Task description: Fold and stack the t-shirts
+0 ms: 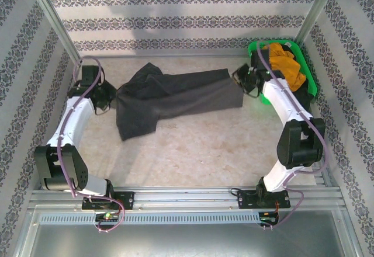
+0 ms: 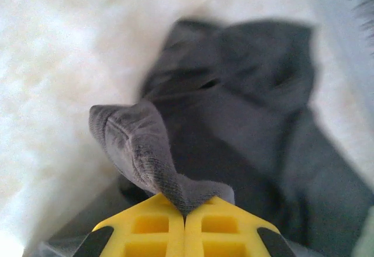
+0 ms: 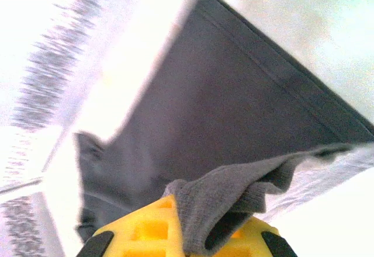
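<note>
My left gripper rises above the table toward the wall beside it next, then releases the shirt's pinched edge, since the grey shirt's end by the patterned wall lies rumpled.
The charcoal grey t-shirt (image 1: pixel 169 96) is stretched across the back of the table between both arms, rumpled at its left end. My left gripper (image 1: pixel 108 101) is shut on the shirt's left edge; a pinched grey fold (image 2: pixel 149 152) rises from its yellow jaws, the left gripper (image 2: pixel 186 210) at the bottom of that view. My right gripper (image 1: pixel 244 80) is shut on the right edge, where grey cloth (image 3: pixel 234 201) bunches over the yellow jaws of the right gripper (image 3: pixel 196 239). The mustard orange t-shirt (image 1: pixel 285 61) lies in the green basket. The black shirt is hidden.
The bright green plastic basket (image 1: pixel 311 82) stands at the back right corner, close behind my right arm. Patterned walls enclose the table on three sides. Bare beige tabletop (image 1: pixel 198 146) lies in front of the grey shirt.
</note>
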